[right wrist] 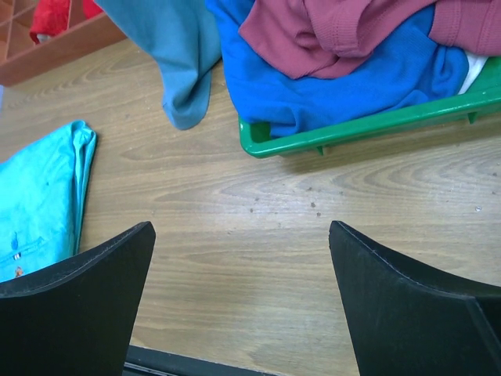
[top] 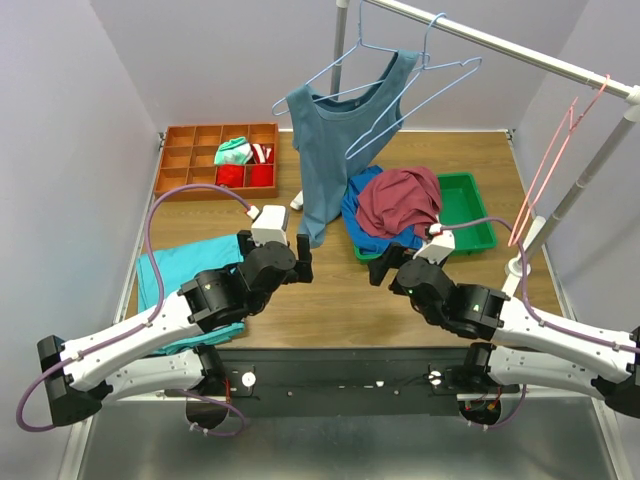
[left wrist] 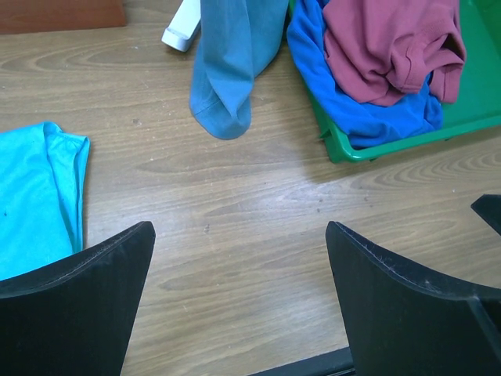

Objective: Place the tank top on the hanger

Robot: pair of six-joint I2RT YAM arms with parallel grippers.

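The right gripper moves outward over the bin's near rim next, then lowers to the tank top's near edge [top: 396,229] [right wrist: 341,56].
The maroon tank top [top: 400,200] lies crumpled on a bright blue garment [top: 358,215] in the green bin [top: 470,215]. It also shows in the left wrist view and in the right wrist view. The bare light-blue wire hanger [top: 414,108] hangs tilted from the rail [top: 520,50], high above the bin. My left gripper [top: 300,258] [left wrist: 239,227] is open over bare wood, left of the bin. My right gripper [top: 385,265] [right wrist: 240,227] is open just in front of the bin, holding nothing.
A slate-blue top [top: 335,150] hangs on a second blue hanger, its hem touching the table. A cyan garment [top: 185,270] lies at the left, partly under my left arm. An orange compartment tray [top: 210,140] sits back left. A pink hanger [top: 555,160] hangs at the right.
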